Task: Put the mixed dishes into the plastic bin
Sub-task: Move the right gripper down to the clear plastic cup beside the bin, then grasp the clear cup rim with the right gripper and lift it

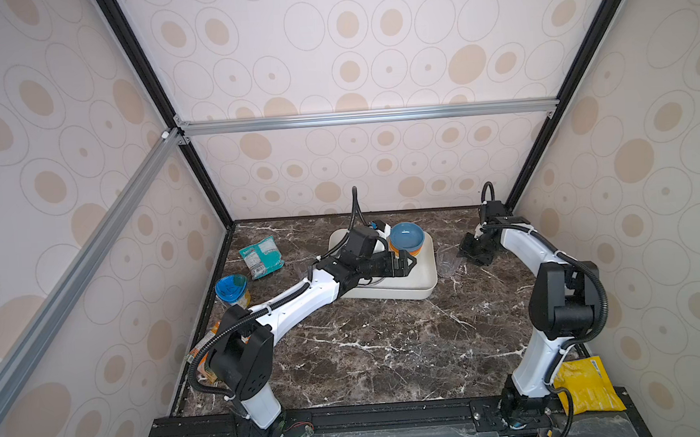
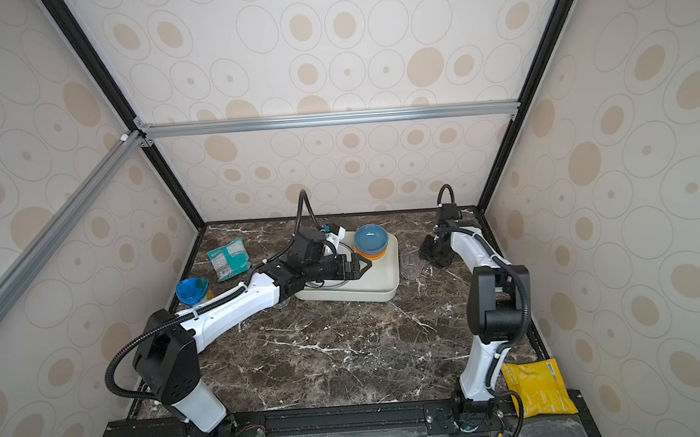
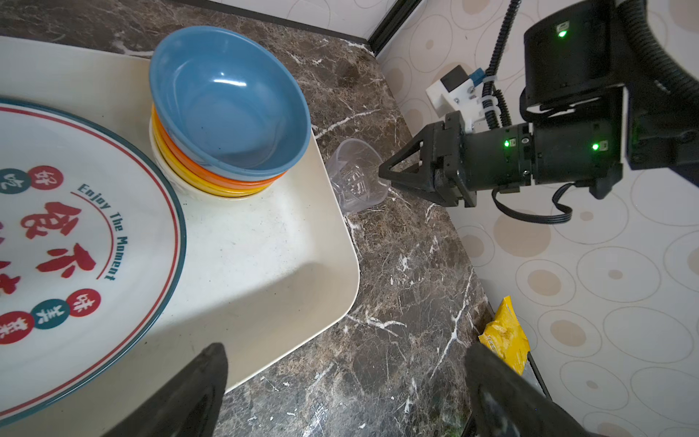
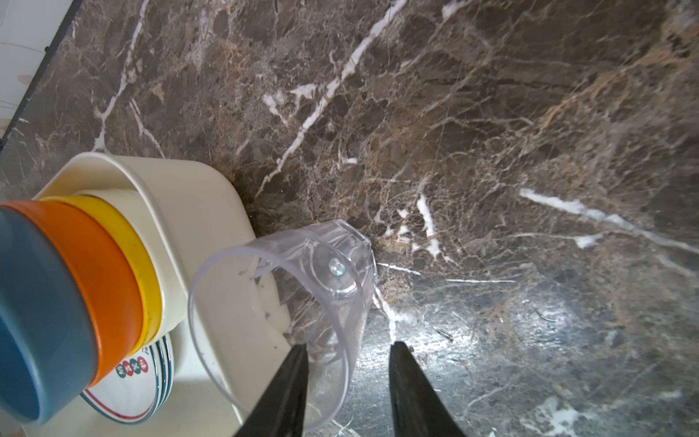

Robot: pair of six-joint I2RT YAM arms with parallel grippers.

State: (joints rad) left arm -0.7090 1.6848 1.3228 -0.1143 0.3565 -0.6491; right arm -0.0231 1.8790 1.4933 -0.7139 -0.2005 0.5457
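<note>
My right gripper should next move down slowly and slightly toward the bin and close on the clear cup's rim (image 1: 459, 257) (image 4: 345, 371). The cup's rim is just below, already between the gripper's fingers.
The plastic bin (image 1: 423, 281) (image 3: 264, 246) lies at the back middle of the table. In it lie a white plate with Chinese characters (image 3: 75, 246) and a stack of bowls, blue bowl (image 1: 406, 237) (image 3: 227, 106) on top of orange, yellow and cream ones. My left gripper (image 1: 413, 261) (image 3: 344, 352) hovers open over the bin's right part, holding nothing. A clear plastic cup (image 1: 449, 261) (image 4: 321, 265) stands upright on the table, against the bin's right wall. My right gripper (image 1: 463, 254) (image 4: 348, 346) is at its rim, one finger inside, one outside, with a gap left.
A teal snack packet (image 1: 261, 256) and a blue-lidded cup (image 1: 232, 289) sit at the left of the table. An orange packet (image 1: 210, 340) lies under the left arm. A yellow packet (image 1: 587, 384) rests at the front right corner. Patterned walls close three sides.
</note>
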